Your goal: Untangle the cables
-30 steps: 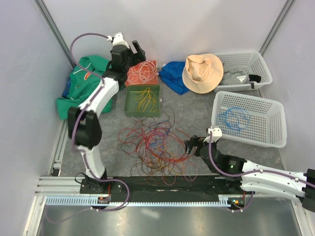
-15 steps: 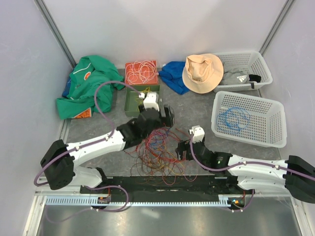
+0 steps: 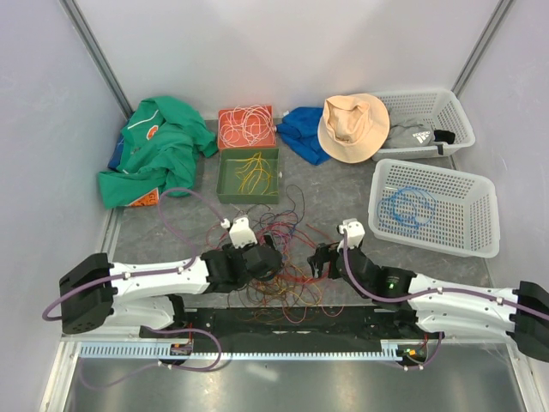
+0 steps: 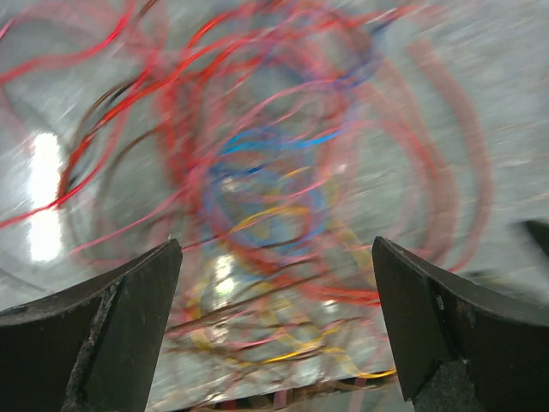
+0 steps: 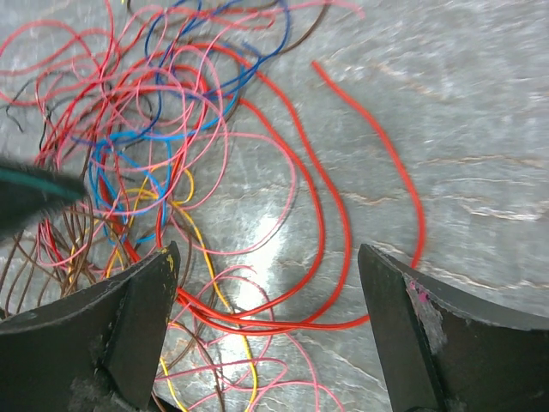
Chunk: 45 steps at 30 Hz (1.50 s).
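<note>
I need to lower my left gripper next onto the brown pieces of cable and close it, because they cross the tangle below it, under the gap between its open fingers.
The cables [image 3: 287, 249] lie in a loose tangle of red, pink, blue, yellow and brown strands on the grey table, just ahead of both arms. My left gripper [image 3: 268, 260] hovers low over the left of the tangle. In the left wrist view it [image 4: 274, 257] is open, with blurred red, blue and yellow strands [image 4: 274, 197] beneath and nothing between the fingers. My right gripper [image 3: 319, 260] is at the tangle's right edge. In the right wrist view it [image 5: 267, 257] is open above loose red, pink, yellow and brown strands [image 5: 283, 319], apart from them.
A green tray [image 3: 221, 176] of yellow wires and an orange tray [image 3: 247, 110] of white wires stand behind the tangle. A green garment [image 3: 150, 154] lies back left. A blue cloth [image 3: 302, 129], a hat [image 3: 353, 126] and two white baskets [image 3: 480, 219] [image 3: 455, 107] are on the right.
My left arm swung from the back trays down and forward onto the tangle. My right gripper moved left toward the tangle's right edge. Both stay open.
</note>
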{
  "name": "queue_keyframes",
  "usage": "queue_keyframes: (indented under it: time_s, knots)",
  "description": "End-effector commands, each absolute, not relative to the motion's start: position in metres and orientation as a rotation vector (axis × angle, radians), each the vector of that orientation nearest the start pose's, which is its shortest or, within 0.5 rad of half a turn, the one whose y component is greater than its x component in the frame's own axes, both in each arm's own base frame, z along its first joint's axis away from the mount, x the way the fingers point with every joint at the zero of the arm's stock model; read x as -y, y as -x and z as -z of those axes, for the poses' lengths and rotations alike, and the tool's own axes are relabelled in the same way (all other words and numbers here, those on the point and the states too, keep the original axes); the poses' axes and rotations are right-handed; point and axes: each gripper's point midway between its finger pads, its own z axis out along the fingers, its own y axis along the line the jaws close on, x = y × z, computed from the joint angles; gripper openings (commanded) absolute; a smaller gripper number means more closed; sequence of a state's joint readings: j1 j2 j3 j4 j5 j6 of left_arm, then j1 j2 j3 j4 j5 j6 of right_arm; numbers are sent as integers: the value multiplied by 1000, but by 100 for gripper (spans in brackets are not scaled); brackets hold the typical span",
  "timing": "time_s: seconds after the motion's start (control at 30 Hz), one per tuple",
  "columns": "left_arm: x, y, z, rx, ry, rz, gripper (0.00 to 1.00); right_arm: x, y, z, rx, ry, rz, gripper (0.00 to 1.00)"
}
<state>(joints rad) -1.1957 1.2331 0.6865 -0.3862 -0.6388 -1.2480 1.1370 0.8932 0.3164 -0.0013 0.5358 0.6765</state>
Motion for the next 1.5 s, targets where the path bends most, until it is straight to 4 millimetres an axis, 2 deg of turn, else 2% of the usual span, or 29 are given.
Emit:
queue_keyframes:
  time_s: [0.0, 0.07, 0.1, 0.13, 0.2, 0.23, 0.33, 0.47, 0.5, 0.57, 0.6, 0.63, 0.67, 0.73, 0.77, 0.87, 0.9, 0.97, 1.0, 1.07, 1.13, 1.2, 1.23, 1.27, 1.3, 1.33, 1.4, 1.47]
  knots:
    - [263, -173, -79, -2292, 478, 602, 100, -200, -180, -80, -2082, 107, -461, 93]
    - [276, -174, -83, -2317, 423, 596, 100, -191, -179, -85, -2075, 85, -444, 93]
    - [280, -174, -79, -2339, 396, 569, 100, -189, -179, -87, -2070, 72, -447, 93]
    - [280, -172, -64, -2379, 375, 500, 100, -187, -179, -94, -2050, 54, -475, 93]
    - [289, -171, -56, -2422, 360, 470, 100, -184, -176, -95, -2051, 51, -487, 93]
    - [289, -170, -42, -2452, 350, 420, 100, -184, -175, -100, -2037, 34, -520, 93]
    - [295, -173, -32, -2483, 363, 392, 95, -183, -171, -99, -2047, 26, -541, 92]
    - [293, -184, -13, -2512, 392, 304, 73, -184, -170, -96, -2065, 29, -544, 92]
    - [288, -187, -10, -2516, 410, 278, 68, -185, -169, -95, -2070, 34, -539, 92]
    - [280, -190, -3, -2530, 436, 244, 52, -186, -170, -96, -2071, 37, -538, 92]
    - [278, -189, -1, -2538, 440, 236, 49, -186, -170, -97, -2070, 38, -538, 92]
    - [273, -187, 3, -2550, 444, 224, 27, -186, -170, -98, -2068, 40, -538, 92]
    - [269, -188, 6, -2555, 453, 209, 22, -185, -171, -98, -2065, 37, -533, 92]
    - [263, -185, 10, -2577, 443, 196, 2, -186, -172, -101, -2058, 34, -534, 92]
    - [262, -185, 10, -2581, 436, 193, 2, -186, -172, -101, -2057, 36, -531, 92]
    - [261, -184, -2, -2578, 331, 221, 2, -190, -173, -105, -2058, 45, -535, 92]
    - [263, -185, -17, -2556, 289, 268, 2, -191, -172, -105, -2061, 52, -538, 92]
    - [264, -184, -32, -2523, 239, 341, 2, -196, -173, -111, -2055, 58, -559, 92]
    - [268, -186, -58, -2466, 178, 442, 2, -197, -172, -113, -2049, 71, -567, 92]
    - [271, -179, -71, -2411, 115, 589, 2, -205, -171, -121, -2032, 88, -612, 92]
    - [271, -172, -102, -2295, 49, 771, 2, -211, -172, -134, -2001, 104, -653, 92]
    - [265, -165, -114, -2238, -27, 832, 2, -217, -174, -152, -1957, 112, -689, 93]
    - [263, -163, -137, -2167, -40, 899, 2, -219, -174, -159, -1941, 119, -706, 93]
    - [259, -161, -142, -2141, -89, 900, 2, -221, -174, -168, -1921, 122, -723, 93]
    - [257, -157, -145, -2123, -122, 916, 2, -226, -176, -185, -1884, 116, -762, 93]
    - [254, -155, -161, -2064, -139, 955, 2, -231, -174, -193, -1865, 139, -791, 93]
    - [248, -151, -166, -2016, -205, 960, 2, -241, -173, -215, -1815, 146, -859, 93]
    - [245, -147, -188, -1902, -246, 1015, 2, -253, -168, -222, -1809, 192, -910, 93]
